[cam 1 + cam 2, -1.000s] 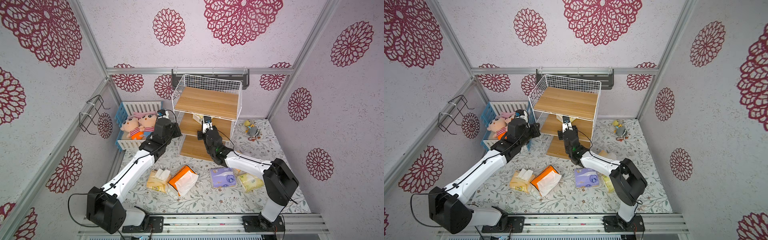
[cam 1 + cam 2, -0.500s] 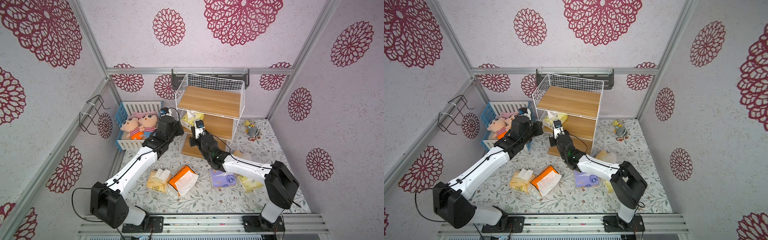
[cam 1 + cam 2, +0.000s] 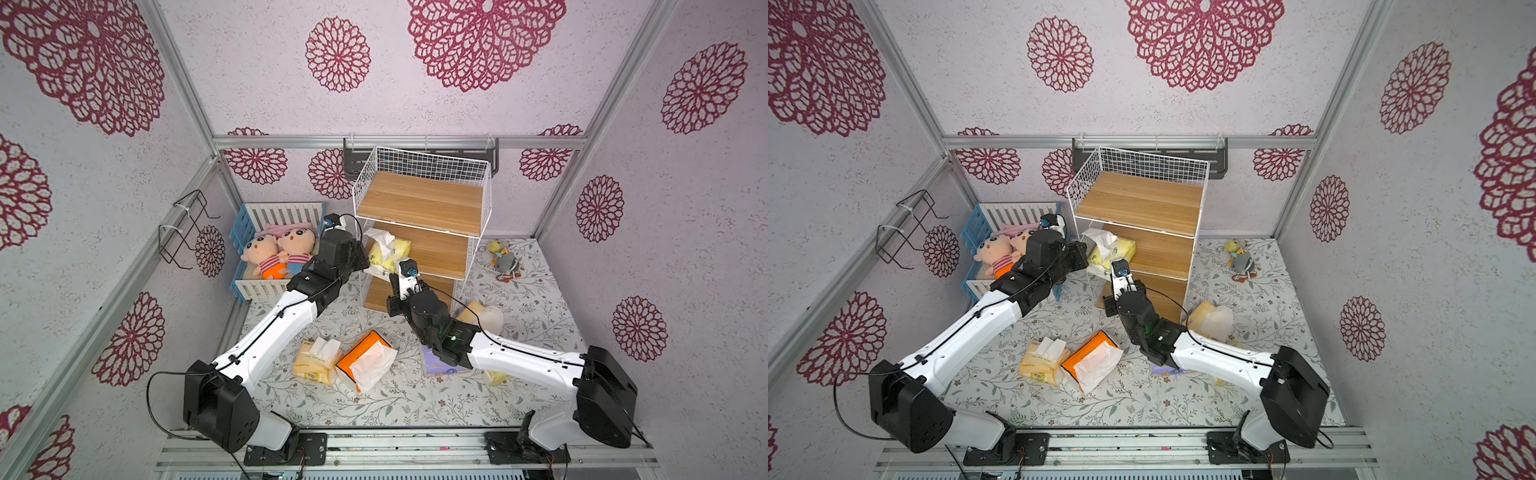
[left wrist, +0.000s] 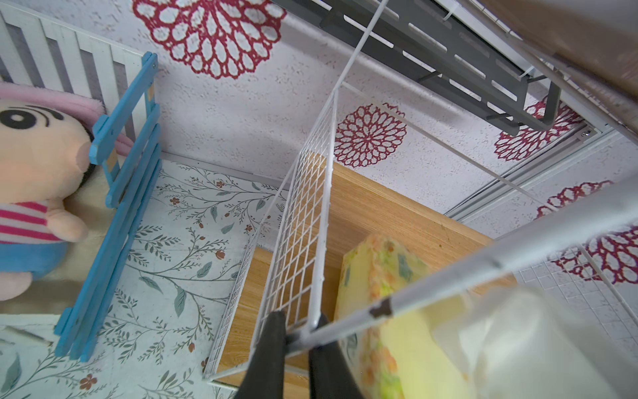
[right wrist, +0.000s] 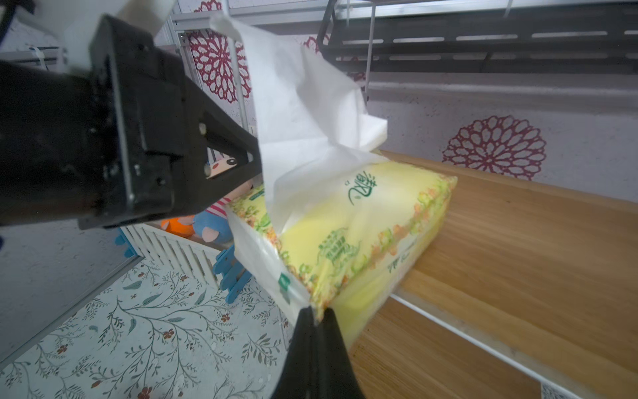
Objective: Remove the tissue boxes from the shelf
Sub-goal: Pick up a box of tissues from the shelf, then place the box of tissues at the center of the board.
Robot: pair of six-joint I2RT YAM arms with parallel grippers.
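Next, my right gripper draws back and down. It releases the light yellow-green pack's corner onto the empty patch of ground between the orange and purple packs.
The shelf (image 3: 419,203) (image 3: 1138,203), a white wire rack with wooden boards, stands at the back wall. On its middle board a light yellow-green tissue box (image 3: 392,253) (image 3: 1117,251) (image 5: 362,221) (image 4: 397,345) lies at the left front edge with white tissue sticking up. My right gripper (image 5: 316,311) (image 3: 394,279) is shut on that pack's front corner. My left gripper (image 4: 299,316) (image 3: 361,259) is shut on the shelf's wire frame at its left front corner. On the floor lie a pale yellow-orange pack (image 3: 313,361), a bright orange one (image 3: 365,359) and a purple one (image 3: 436,365) half under my right arm.
A blue-and-white crib (image 3: 266,212) with two plush dolls (image 3: 276,253) stands left of the shelf, close to my left arm. A black rack (image 3: 419,145) hangs on the back wall. Another pale pack (image 3: 478,316) lies by the shelf's right foot; a small plush toy (image 3: 505,259) lies at the back right.
My right gripper has drawn back toward the front, bringing the yellow-green pack to the middle board's edge. My left gripper has stayed on the shelf's corner, and the shelf has shifted slightly right.
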